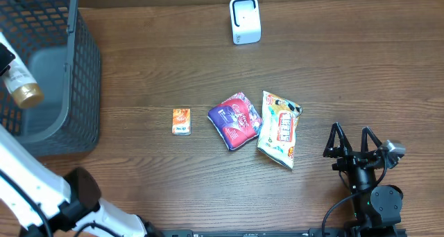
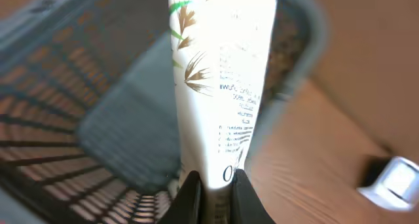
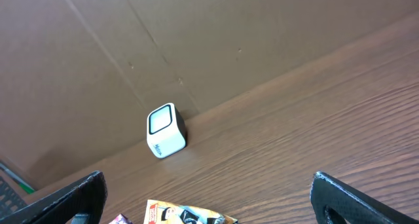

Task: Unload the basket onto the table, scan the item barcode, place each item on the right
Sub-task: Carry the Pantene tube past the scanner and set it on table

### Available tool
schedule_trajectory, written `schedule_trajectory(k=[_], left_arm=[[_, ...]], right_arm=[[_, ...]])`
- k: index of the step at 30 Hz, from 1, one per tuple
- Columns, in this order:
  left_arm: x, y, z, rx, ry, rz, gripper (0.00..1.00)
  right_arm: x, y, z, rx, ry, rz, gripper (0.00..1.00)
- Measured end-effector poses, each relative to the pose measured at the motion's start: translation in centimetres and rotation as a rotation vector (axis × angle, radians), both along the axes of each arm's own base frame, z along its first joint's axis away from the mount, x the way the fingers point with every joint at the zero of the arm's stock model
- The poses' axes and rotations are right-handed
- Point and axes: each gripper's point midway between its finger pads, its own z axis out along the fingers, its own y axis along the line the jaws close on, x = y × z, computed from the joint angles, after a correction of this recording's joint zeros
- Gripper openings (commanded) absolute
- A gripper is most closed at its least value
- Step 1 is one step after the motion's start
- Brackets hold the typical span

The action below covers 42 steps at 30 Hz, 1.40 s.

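Note:
I will carry the tube [image 1: 19, 76] in my left gripper to the right in the overhead view, to bare wood [image 1: 180, 96] beside the orange box, then lower and release it.
My left gripper [image 2: 216, 199] is shut on a white tube [image 2: 219, 86] printed with wheat sprigs and small text. In the overhead view the tube [image 1: 19, 76], gold cap downward, hangs over the dark mesh basket [image 1: 84, 71] at the far left; the same basket [image 2: 98, 73] lies under it in the left wrist view. The white barcode scanner [image 1: 245, 20] stands at the back of the table, also visible as the scanner [image 3: 165, 130] from the right wrist. My right gripper [image 1: 354, 141] rests open at the front right, nothing between its fingers [image 3: 85, 194].
On the wooden table lie a small orange box [image 1: 182, 121], a purple pouch [image 1: 236, 120] and a yellow-white snack bag [image 1: 279, 128], whose edge [image 3: 190, 215] shows below the right gripper. A cardboard wall [image 3: 196, 40] backs the table.

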Motion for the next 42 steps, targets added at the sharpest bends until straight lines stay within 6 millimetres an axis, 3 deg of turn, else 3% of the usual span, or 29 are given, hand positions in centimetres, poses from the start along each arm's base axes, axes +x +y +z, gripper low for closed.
schedule_trajectory(k=[3,5,6,9,10,13,16,19,23,25,26,27,29,30,31,36,42], left_arm=[[0.7,-3.8,1.5,-0.047,-0.074,-0.124,0.04],[2.1,-8.2,1.8,-0.102,-0.097,-0.272,0.04],[2.4,-9.4,1.8,-0.115,-0.102,-0.312,0.04],[3.9,-16.5,1.0,-0.18,-0.078,-0.529,0.04],[4.2,-20.3,0.0,-0.212,-0.04,-0.638,0.04],[3.8,-26.8,-2.7,-0.238,0.074,-0.809,0.04],[3.0,-31.2,-6.6,-0.225,0.227,-0.899,0.04],[2.9,-34.1,-10.9,-0.185,0.354,-0.943,0.04],[3.7,-36.2,-15.4,-0.116,0.445,-0.971,0.04],[4.1,-36.3,-16.1,-0.092,0.455,-0.966,0.07],[4.5,-36.2,-16.1,-0.074,0.446,-0.956,0.22],[4.6,-35.9,-16.1,-0.06,0.444,-0.945,0.27],[4.8,-35.2,-15.9,-0.038,0.447,-0.914,0.61],[4.7,-34.9,-15.9,-0.027,0.454,-0.905,0.86],[4.7,-34.5,-15.7,-0.011,0.459,-0.892,1.0],[5.1,-33.7,-14.8,0.03,0.435,-0.862,1.0],[5.2,-34.3,-15.4,-0.001,0.436,-0.85,1.0]], right_arm=[[0.0,0.0,0.0,0.0,0.0,0.0,1.0],[0.0,0.0,0.0,0.0,0.0,0.0,1.0],[0.0,0.0,0.0,0.0,0.0,0.0,1.0],[0.0,0.0,0.0,0.0,0.001,0.0,1.0],[0.0,0.0,0.0,0.0,0.0,0.0,1.0],[0.0,0.0,0.0,0.0,0.0,0.0,1.0],[0.0,0.0,0.0,0.0,0.0,0.0,1.0],[0.0,0.0,0.0,0.0,0.0,0.0,1.0],[0.0,0.0,0.0,0.0,0.0,0.0,1.0],[0.0,0.0,0.0,0.0,0.0,0.0,1.0],[0.0,0.0,0.0,0.0,0.0,0.0,1.0],[0.0,0.0,0.0,0.0,0.0,0.0,1.0],[0.0,0.0,0.0,0.0,0.0,0.0,1.0],[0.0,0.0,0.0,0.0,0.0,0.0,1.0],[0.0,0.0,0.0,0.0,0.0,0.0,1.0],[0.0,0.0,0.0,0.0,0.0,0.0,1.0],[0.0,0.0,0.0,0.0,0.0,0.0,1.0]])
